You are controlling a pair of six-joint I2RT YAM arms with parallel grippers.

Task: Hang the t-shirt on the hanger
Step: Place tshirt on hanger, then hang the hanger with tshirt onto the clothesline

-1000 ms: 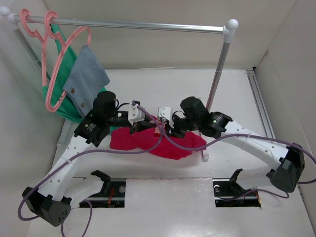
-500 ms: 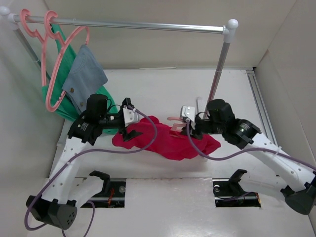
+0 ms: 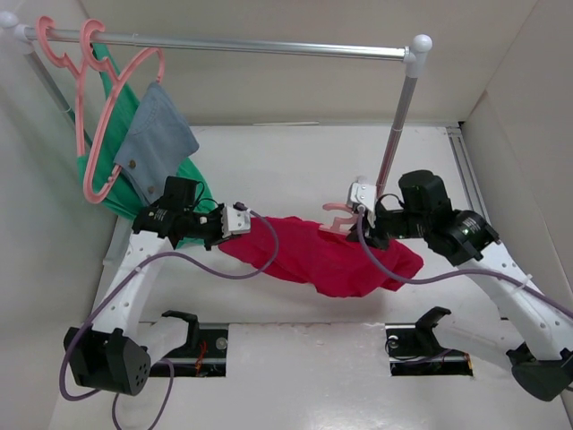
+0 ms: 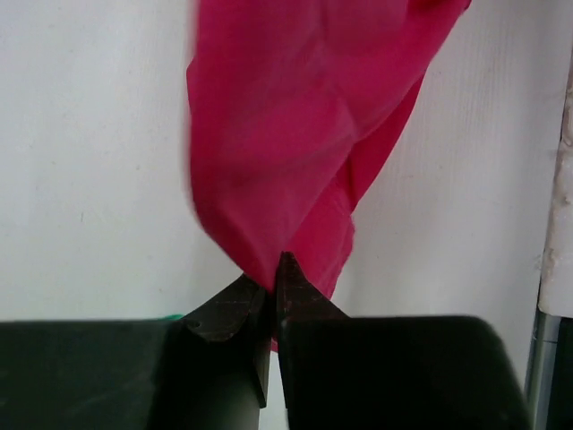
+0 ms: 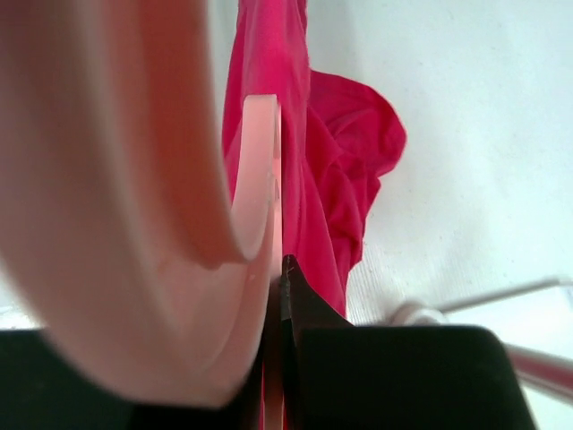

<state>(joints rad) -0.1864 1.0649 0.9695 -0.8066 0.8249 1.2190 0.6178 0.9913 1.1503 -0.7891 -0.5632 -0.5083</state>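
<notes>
The end of the metal bar by the pole is bare. I should next lift my right gripper up and outward, hook the hanger over that end and let go.
The crimson t-shirt (image 3: 331, 260) hangs stretched between my two grippers, above the white table. My left gripper (image 3: 235, 219) is shut on the shirt's left end; in the left wrist view the jaws (image 4: 276, 264) pinch a fold of the red fabric (image 4: 286, 116). My right gripper (image 3: 360, 221) is shut on the salmon-pink hanger (image 3: 336, 215), whose hook pokes out to its left. In the right wrist view the hanger (image 5: 161, 206) fills the left side, a thin pink strip lies between the shut jaws (image 5: 279, 269), and the shirt (image 5: 331, 179) hangs just behind. The rest of the hanger is hidden in the shirt.
A metal rail (image 3: 251, 43) spans the back on an upright pole (image 3: 394, 148) right behind my right gripper. At its left end hang two spare pink hangers (image 3: 89, 116), a green garment (image 3: 103, 170) and a grey-blue denim cloth (image 3: 152, 139), close to my left arm.
Both grippers have moved apart, the left one leftward and the right one rightward. The t-shirt, bunched between them a second ago, is now drawn out long; the hanger hook has come into sight.
</notes>
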